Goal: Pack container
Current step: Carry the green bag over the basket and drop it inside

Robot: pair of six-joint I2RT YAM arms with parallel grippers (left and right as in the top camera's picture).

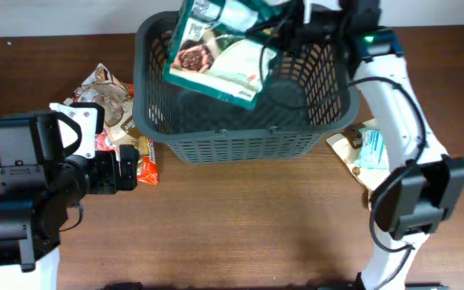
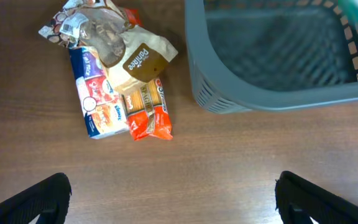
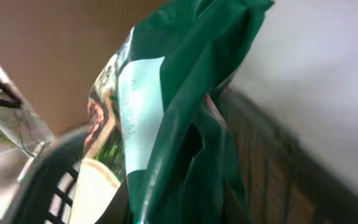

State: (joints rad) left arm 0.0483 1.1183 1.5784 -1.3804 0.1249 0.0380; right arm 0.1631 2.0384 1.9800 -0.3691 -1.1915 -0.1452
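The green and white snack bag needs to go down and back into the basket with my right gripper, over the basket's empty bottom [image 1: 234,110].
The container [image 1: 240,145] is a large dark grey slotted basket at the back middle of the table; its near corner shows in the left wrist view [image 2: 229,93]. My right gripper [image 1: 284,28] is shut on a green and white snack bag [image 1: 216,52] and holds it above the basket's back left part. The bag fills the right wrist view [image 3: 179,124] and hides the fingers. My left gripper [image 2: 173,199] is open and empty above bare table, left of the basket. A pile of snack packets [image 2: 114,74] lies ahead of it, seen also from overhead [image 1: 115,113].
A tan and light blue packet [image 1: 365,149] lies on the table right of the basket, beside the right arm. An orange packet [image 2: 148,115] lies at the pile's near edge. The table's back edge meets a white wall.
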